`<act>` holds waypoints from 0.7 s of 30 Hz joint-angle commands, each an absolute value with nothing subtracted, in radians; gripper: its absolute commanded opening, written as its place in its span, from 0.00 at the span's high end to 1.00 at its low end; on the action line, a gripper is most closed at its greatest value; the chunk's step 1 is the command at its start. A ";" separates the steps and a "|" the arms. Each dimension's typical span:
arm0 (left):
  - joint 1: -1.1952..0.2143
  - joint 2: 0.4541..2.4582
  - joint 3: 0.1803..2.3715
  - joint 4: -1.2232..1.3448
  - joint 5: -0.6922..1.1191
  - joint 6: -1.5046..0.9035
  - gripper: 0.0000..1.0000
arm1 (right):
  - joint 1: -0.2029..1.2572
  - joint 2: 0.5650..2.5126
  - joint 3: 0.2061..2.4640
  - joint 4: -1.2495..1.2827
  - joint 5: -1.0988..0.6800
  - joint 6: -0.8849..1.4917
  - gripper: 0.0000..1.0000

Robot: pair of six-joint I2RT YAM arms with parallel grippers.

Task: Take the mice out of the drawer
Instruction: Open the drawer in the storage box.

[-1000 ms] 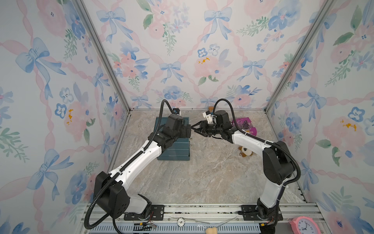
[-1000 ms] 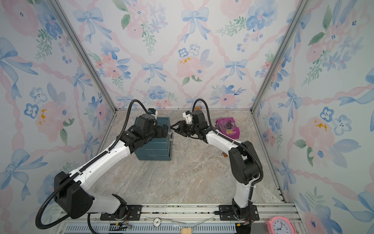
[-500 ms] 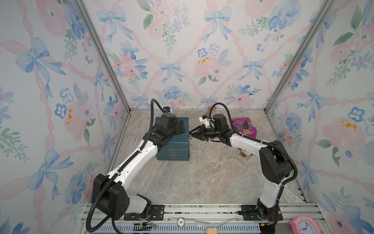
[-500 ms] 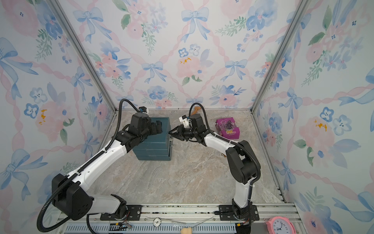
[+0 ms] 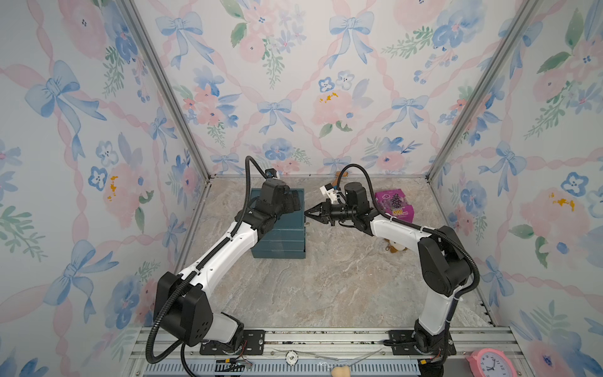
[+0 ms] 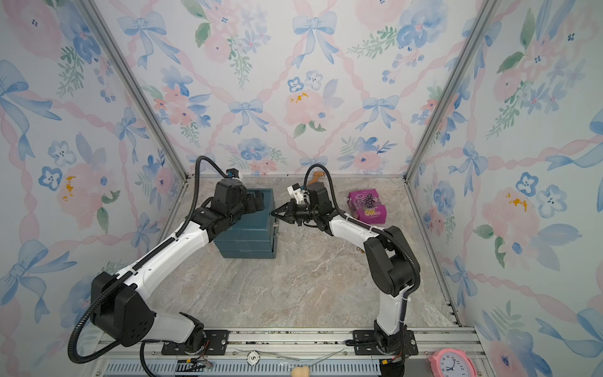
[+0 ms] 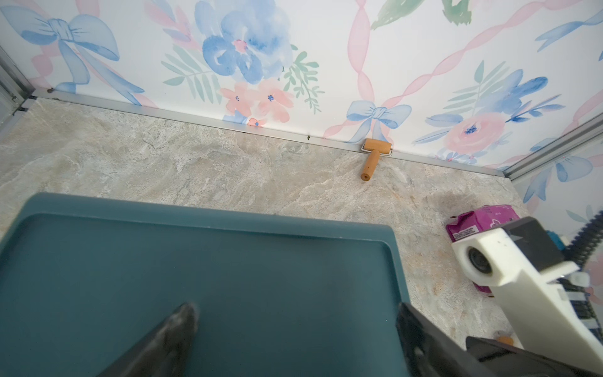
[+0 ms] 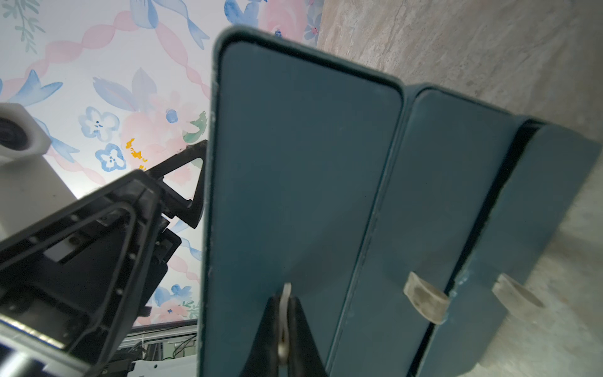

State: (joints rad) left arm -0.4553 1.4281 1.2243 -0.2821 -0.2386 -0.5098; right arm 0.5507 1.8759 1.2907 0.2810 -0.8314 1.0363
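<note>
The top drawer still looks shut, so my right gripper needs to pull the pale tab from the drawer unit [image 5: 280,235], then release it over the bare tabletop beside it.
A teal drawer unit [image 5: 280,235] [image 6: 251,235] with three stacked drawers stands at the back left of the table. My right gripper [image 5: 306,212] [image 6: 272,213] [image 8: 286,303] is shut on the pale pull tab [image 8: 287,290] of the top drawer [image 8: 293,163]. The drawer fronts look closed or nearly so. My left gripper [image 5: 295,202] [image 6: 257,202] [image 7: 295,313] is open, its fingers spread over the unit's flat top [image 7: 228,261] with nothing between them. The mice are hidden.
A purple box [image 5: 393,204] lies behind the right arm. A brown-and-white plush keychain [image 5: 396,246] sits under that arm. A wooden roller [image 7: 373,156] rests against the back wall. Two more pull tabs [image 8: 424,302] show on the lower drawers.
My right gripper moved left to the drawer front and closed on the top tab. My left gripper pulled back and left, settling over the unit's top.
</note>
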 commanded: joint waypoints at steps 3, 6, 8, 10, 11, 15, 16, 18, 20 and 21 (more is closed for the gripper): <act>-0.443 1.465 1.212 -0.370 -0.201 -0.554 0.02 | 0.526 1.825 1.265 0.212 -0.832 0.991 1.00; -0.430 1.468 1.209 -0.371 -0.196 -0.554 0.02 | 0.485 1.760 1.227 0.119 -0.802 0.933 1.00; -0.424 1.466 1.206 -0.371 -0.194 -0.549 0.02 | 0.449 1.706 1.186 0.060 -0.760 0.897 1.00; -0.418 1.462 1.203 -0.371 -0.186 -0.541 0.02 | 0.418 1.662 1.153 0.003 -0.745 0.859 1.00; -0.417 1.460 1.203 -0.371 -0.178 -0.529 0.02 | 0.399 1.633 1.136 -0.031 -0.737 0.838 1.00; -0.418 1.452 1.208 -0.371 -0.126 -0.476 0.02 | 0.337 1.564 1.072 -0.099 -0.718 0.789 1.00; -0.418 1.451 1.211 -0.371 -0.109 -0.462 0.02 | 0.318 1.551 1.053 -0.100 -0.714 0.787 1.00; -0.418 1.448 1.215 -0.371 -0.083 -0.445 0.02 | 0.287 1.534 1.025 -0.092 -0.712 0.793 1.00; -0.419 1.447 1.219 -0.371 -0.058 -0.434 0.02 | 0.265 1.528 1.019 -0.100 -0.710 0.787 1.00; -0.419 1.447 1.221 -0.371 -0.048 -0.433 0.02 | 0.260 1.528 1.023 -0.107 -0.707 0.784 1.00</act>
